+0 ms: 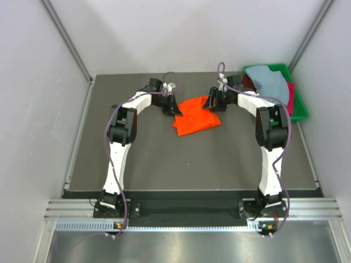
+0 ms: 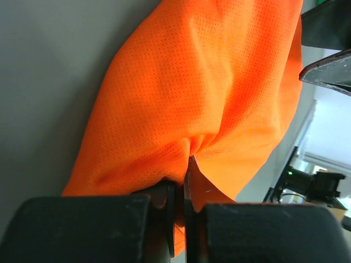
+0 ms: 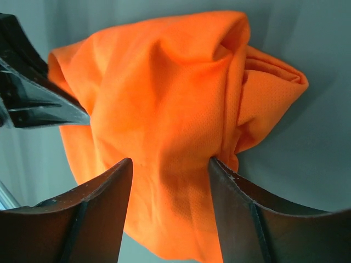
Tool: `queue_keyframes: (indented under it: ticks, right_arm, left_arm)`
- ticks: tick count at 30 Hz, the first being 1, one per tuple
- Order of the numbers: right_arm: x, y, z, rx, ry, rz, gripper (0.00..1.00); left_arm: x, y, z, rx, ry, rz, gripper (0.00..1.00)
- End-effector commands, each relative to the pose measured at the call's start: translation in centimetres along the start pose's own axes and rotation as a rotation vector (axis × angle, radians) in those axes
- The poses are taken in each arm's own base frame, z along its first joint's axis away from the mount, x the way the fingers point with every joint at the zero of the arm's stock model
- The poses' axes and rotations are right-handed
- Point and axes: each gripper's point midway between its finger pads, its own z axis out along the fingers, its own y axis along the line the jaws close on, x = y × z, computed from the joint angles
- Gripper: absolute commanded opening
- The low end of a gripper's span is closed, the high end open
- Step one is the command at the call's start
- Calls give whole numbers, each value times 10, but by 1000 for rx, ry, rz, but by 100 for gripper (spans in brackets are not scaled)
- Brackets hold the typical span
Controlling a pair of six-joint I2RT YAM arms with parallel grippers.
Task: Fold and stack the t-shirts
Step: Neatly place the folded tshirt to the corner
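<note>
The orange t-shirt (image 1: 196,116) in my left gripper needs to move to the gripper's left in the top view next, and I should let go of it on the table's bare back corner.
A bright orange t-shirt (image 1: 196,116) lies bunched on the dark table at the back centre. My left gripper (image 1: 174,109) is at its left edge, shut on a fold of the orange cloth (image 2: 219,109). My right gripper (image 1: 211,104) is at its right edge, jaws partly open over the orange shirt (image 3: 170,120). A pale grey-blue t-shirt (image 1: 270,81) lies over a crimson t-shirt (image 1: 290,96) in the green tray.
The green plastic tray (image 1: 300,112) stands at the back right corner of the table. White walls with metal frame posts close in the back and sides. The left gripper's fingertip (image 3: 33,98) shows in the right wrist view.
</note>
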Motion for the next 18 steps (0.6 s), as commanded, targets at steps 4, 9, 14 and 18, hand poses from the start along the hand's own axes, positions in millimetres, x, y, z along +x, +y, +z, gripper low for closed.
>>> queue_keyframes:
  ticks: [4,9,14,18]
  right_arm:
    - [-20,24,-31,-19,-79,-84,58]
    - [-27,23,-55,-3,-117,-90,59]
    - [-26,20,-64,12,-130,-103,59]
    - [-30,25,-71,10,-147,-120,59]
  left_arm:
    - [-26,21,-97,-252,-115,68,0]
    - [-42,50,-181,-404,-189,103,0]
    - [-31,97,-236,-517,-133,90,0]
    - [-16,132,-260,-640,-76,65,0]
